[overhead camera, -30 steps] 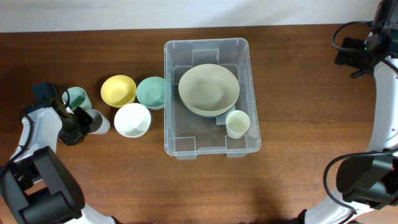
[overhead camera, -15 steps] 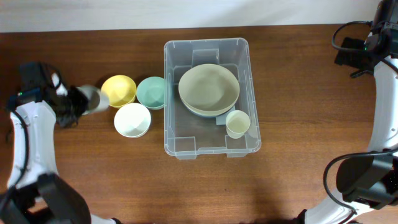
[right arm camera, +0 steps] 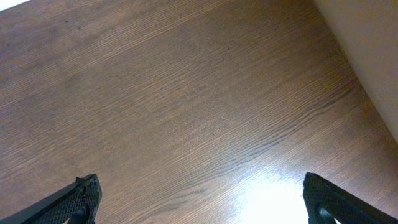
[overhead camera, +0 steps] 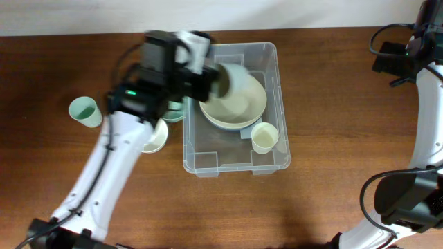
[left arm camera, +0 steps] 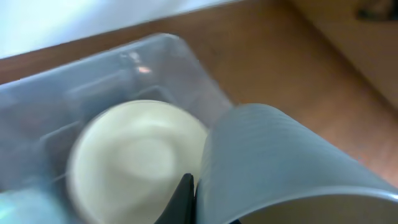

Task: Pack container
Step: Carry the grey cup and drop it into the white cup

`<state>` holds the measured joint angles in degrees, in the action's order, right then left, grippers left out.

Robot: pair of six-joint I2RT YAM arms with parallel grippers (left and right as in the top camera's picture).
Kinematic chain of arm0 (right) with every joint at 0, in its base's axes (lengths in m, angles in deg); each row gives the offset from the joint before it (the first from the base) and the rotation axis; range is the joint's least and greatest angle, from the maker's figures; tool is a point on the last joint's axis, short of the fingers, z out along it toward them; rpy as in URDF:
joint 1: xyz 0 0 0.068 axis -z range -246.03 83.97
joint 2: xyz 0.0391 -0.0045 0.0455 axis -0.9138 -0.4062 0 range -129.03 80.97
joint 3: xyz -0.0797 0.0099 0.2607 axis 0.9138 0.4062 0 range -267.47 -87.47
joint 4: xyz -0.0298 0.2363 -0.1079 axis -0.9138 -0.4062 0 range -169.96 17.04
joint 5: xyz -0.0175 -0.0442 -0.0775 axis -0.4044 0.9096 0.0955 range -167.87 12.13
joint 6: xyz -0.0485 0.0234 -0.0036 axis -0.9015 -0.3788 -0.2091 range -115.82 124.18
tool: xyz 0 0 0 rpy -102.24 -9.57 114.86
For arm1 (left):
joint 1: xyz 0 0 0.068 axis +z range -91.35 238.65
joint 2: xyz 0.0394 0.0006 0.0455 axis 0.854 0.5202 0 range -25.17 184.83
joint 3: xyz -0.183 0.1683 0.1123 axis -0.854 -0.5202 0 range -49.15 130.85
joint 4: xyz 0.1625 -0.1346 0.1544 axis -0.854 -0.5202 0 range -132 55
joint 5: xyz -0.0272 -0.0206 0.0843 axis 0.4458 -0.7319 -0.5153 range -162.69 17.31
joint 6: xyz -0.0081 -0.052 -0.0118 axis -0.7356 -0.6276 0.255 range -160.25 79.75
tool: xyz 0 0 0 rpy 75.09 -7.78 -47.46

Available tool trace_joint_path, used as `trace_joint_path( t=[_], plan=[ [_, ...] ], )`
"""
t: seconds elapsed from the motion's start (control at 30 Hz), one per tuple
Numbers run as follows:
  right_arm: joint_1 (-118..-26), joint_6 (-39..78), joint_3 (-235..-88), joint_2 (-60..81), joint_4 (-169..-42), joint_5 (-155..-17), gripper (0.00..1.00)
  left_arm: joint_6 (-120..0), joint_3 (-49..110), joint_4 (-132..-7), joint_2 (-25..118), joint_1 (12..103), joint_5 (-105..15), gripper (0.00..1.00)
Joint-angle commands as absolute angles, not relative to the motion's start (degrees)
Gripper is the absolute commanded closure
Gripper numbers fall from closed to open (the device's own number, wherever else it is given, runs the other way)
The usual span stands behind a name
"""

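Note:
My left gripper will next move back and over the small cream cup's opening (overhead camera: 264,135), lower the grey cup inside and let go of the grey cup's side, because the cream cup's opening is open and empty.
The clear container (overhead camera: 201,164) stands mid-table. In it lie a large pale bowl (overhead camera: 242,111) and a small cream cup (overhead camera: 264,137). My left gripper (overhead camera: 216,81) hangs over the container's back left part, shut on the wall of a grey cup (overhead camera: 234,77). In the left wrist view the grey cup (left arm camera: 280,155) fills the right side, with one dark finger (left arm camera: 185,200) pressed against its wall. Below it are the pale bowl (left arm camera: 137,155) and the container (left arm camera: 155,56). My right gripper (right arm camera: 199,186) is open over bare wood.
A mint cup (overhead camera: 84,111) stands on the table at the left. A teal bowl (overhead camera: 173,111) and a white bowl (overhead camera: 156,135) show partly from under the left arm. The right arm (overhead camera: 426,104) runs along the table's right edge.
The left arm has swung from the table's far left to above the container, carrying the grey cup. The mint cup stayed behind. The right arm has not moved.

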<state>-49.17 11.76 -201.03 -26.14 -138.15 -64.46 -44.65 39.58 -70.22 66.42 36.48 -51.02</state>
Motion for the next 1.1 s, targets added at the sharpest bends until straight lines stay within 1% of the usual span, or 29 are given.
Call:
trace_joint_path(
  t=[0.0, 0.1, 0.23, 0.43, 0.67, 0.7, 0.73, 0.77, 0.8, 1.0, 1.03, 1.07],
  plan=[
    [-49.1, 12.2, -201.0, -26.2, -138.2, -64.6, 0.01, -39.1, 40.1, -70.3, 67.8, 27.9, -61.6, 0.99],
    [-49.1, 12.2, -201.0, -26.2, -138.2, -64.6, 0.01, -39.0, 40.1, -70.6, 69.7, 23.3, -68.1, 0.99],
    [-49.1, 12.2, -201.0, -26.2, -138.2, -64.6, 0.01, -37.3, 40.1, -70.6, 73.4, 19.7, -69.5, 0.99],
    [-49.1, 12.2, -201.0, -26.2, -138.2, -64.6, 0.01, -37.4, 40.1, -71.6, 78.6, 19.0, -69.6, 0.99],
    [-49.1, 12.2, -201.0, -26.2, -138.2, -64.6, 0.01, -37.3, 40.1, -73.1, 80.6, 19.1, -71.5, 0.99],
    [-49.1, 12.2, -201.0, -26.2, -138.2, -64.6, 0.01, -37.3, 40.1, -73.2, 80.7, 19.1, -71.5, 0.97],
    [-49.1, 12.2, -201.0, -26.2, -138.2, -64.6, 0.01, -37.3, 40.1, -73.2, 80.7, 19.0, -71.5, 0.91],
    [-49.1, 12.2, -201.0, -26.2, -138.2, -64.6, 0.01, -37.3, 40.1, -73.2, 80.7, 19.0, -71.5, 0.81],
    [-49.1, 12.2, -201.0, -26.2, -138.2, -64.6, 0.01, -37.3, 40.1, -73.2, 80.7, 19.0, -71.5, 0.8],
    [-49.1, 12.2, -201.0, -26.2, -138.2, -64.6, 0.01, -37.4, 40.1, -73.4, 80.7, 19.0, -71.5, 0.82],
    [-49.1, 12.2, -201.0, -26.2, -138.2, -64.6, 0.01, -37.4, 40.1, -73.4, 80.7, 19.0, -71.5, 0.8],
    [-49.1, 12.2, -201.0, -26.2, -138.2, -64.6, 0.01, -37.3, 40.1, -73.4, 80.7, 19.0, -71.5, 0.76]
  ],
)
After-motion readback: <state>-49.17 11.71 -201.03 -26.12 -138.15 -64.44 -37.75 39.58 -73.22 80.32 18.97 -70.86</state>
